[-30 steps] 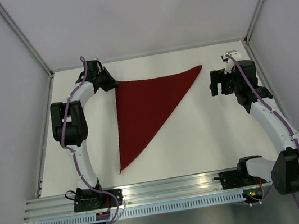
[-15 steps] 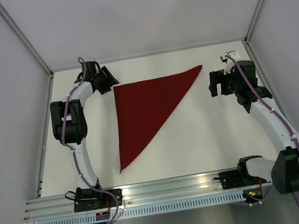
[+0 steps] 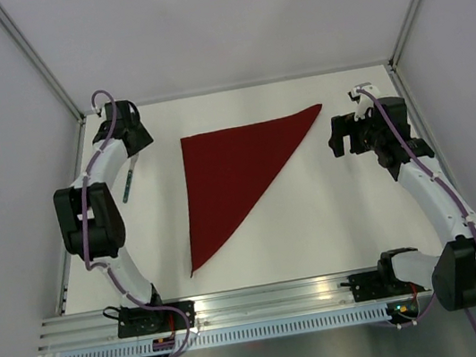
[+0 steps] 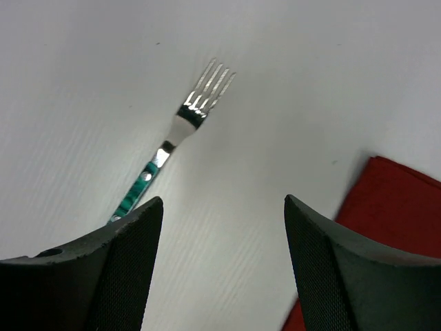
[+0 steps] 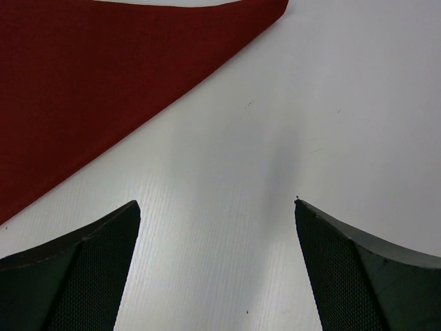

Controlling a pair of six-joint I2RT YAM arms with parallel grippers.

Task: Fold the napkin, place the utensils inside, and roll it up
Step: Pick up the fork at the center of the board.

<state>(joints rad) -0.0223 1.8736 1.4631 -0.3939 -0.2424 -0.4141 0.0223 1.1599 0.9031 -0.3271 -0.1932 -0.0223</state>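
Observation:
I will move my left gripper down and to the left in the wrist view onto the fork's handle near its neck (image 3: 130, 176) (image 4: 147, 175), since that part's outside its fingers.
The dark red napkin (image 3: 228, 175) lies flat on the white table, folded into a triangle with its long edge running from far right to near left. A small fork (image 3: 127, 182) with silver tines (image 4: 210, 83) and a mottled green handle (image 4: 136, 193) rests left of the napkin. My left gripper (image 3: 131, 141) hovers open just beyond the fork's far end, nothing between its fingers (image 4: 224, 203); a napkin corner (image 4: 393, 227) shows at its right. My right gripper (image 3: 338, 137) stands open and empty (image 5: 217, 203) just right of the napkin's far right tip (image 5: 103, 83).
Grey walls with metal frame posts (image 3: 45, 73) close in the table on the left, back and right. An aluminium rail (image 3: 266, 299) carrying both arm bases runs along the near edge. Bare white tabletop (image 3: 317, 220) lies between the napkin and the right arm.
My left gripper opened, let go of the napkin's far left corner and swung left over the fork, which now shows. The napkin lies still. The right arm barely moved.

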